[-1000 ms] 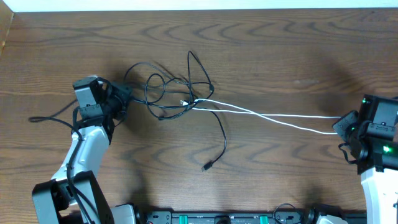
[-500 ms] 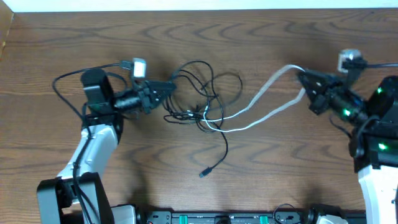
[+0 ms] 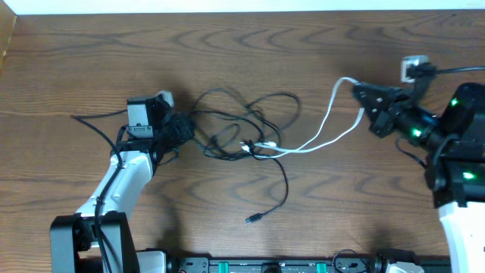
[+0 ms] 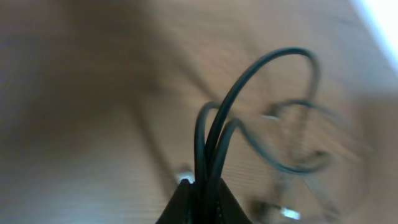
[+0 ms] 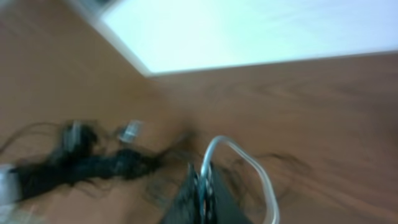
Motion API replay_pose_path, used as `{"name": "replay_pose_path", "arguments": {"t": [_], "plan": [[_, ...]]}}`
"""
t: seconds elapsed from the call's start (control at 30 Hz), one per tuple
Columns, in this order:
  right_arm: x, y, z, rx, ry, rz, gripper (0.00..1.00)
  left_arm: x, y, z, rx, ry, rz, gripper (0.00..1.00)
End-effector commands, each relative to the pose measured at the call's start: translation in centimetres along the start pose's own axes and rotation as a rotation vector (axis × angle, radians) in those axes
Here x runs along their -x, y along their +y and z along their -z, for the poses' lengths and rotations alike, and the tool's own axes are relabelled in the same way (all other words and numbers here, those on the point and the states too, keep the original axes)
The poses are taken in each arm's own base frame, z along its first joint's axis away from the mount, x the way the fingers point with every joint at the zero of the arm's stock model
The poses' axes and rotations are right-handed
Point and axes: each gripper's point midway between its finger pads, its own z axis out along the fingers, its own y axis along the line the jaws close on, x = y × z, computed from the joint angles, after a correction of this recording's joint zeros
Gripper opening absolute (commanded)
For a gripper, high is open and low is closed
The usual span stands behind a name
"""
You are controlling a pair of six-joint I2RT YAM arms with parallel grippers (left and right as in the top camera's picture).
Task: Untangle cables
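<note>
I will next move my right gripper away from the black tangle, to the right in the overhead view, and open it, since both parts of the white cable still run into the tangle.
The cables lie tangled mid-table. Two black cables [image 3: 258,106] form overlapping loops, and one black plug end [image 3: 252,219] trails toward the front. The white cable [image 3: 327,130] runs doubled from the tangle up to the right. My left gripper [image 3: 184,127] is shut on black cable strands at the tangle's left edge. In the left wrist view those strands [image 4: 249,81] arch up out of the closed gripper [image 4: 202,190]. My right gripper [image 3: 356,91] is shut on the bend of the white cable. The right wrist view shows the white loop [image 5: 252,158] pinched in the gripper [image 5: 202,173].
The left arm's own thick black cord [image 3: 95,120] trails to the left of its wrist. A black rail with connectors [image 3: 265,265] runs along the table's front edge. The table's far edge [image 3: 227,7] meets a white surface. The right arm base [image 3: 462,220] stands at the right.
Both arms came inward from a wide, taut stretch and the white cable went slack. In the last half second the left gripper drew back left and toward the front, dragging black loops along.
</note>
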Motion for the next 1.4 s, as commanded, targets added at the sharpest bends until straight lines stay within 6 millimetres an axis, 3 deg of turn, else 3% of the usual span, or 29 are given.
{"name": "replay_pose_path", "arguments": {"t": [0.0, 0.17, 0.33, 0.43, 0.63, 0.77, 0.9, 1.03, 1.2, 1.37], "plan": [[4.8, -4.5, 4.2, -0.417, -0.157, 0.051, 0.01, 3.7, 6.5, 1.9, 0.376, -0.252, 0.158, 0.07], [7.1, -7.6, 9.5, -0.709, -0.228, 0.006, 0.01, 4.9, 8.7, 3.3, 0.489, -0.376, 0.277, 0.08], [8.0, -9.3, 12.4, -0.784, -0.301, -0.088, 0.01, 5.5, 9.7, 4.3, 0.516, -0.489, 0.459, 0.08], [8.0, -9.9, 13.1, -0.798, -0.317, -0.130, 0.01, 5.6, 9.8, 4.3, 0.507, -0.500, 0.498, 0.08], [7.7, -9.1, 11.8, -0.722, -0.259, -0.071, 0.01, 5.1, 8.7, 3.4, 0.443, -0.442, 0.497, 0.08], [6.9, -9.1, 11.0, -0.689, -0.211, -0.071, 0.01, 5.2, 5.6, 1.9, 0.283, -0.346, 0.409, 0.08], [6.1, -10.2, 11.0, -0.735, -0.176, -0.082, 0.01, 5.8, 0.9, 1.0, 0.056, -0.280, 0.290, 0.08], [4.5, -10.0, 9.4, -0.653, -0.098, -0.138, 0.23, 6.4, -2.1, 1.1, -0.091, -0.259, 0.250, 0.08], [0.7, -8.5, 6.2, -0.455, 0.076, -0.256, 0.41, 6.0, -3.1, 1.1, -0.177, -0.205, 0.533, 0.08], [-2.6, -7.7, 3.6, -0.374, 0.227, -0.321, 0.47, 5.3, -4.3, 1.2, -0.261, -0.098, 0.953, 0.08]]}}
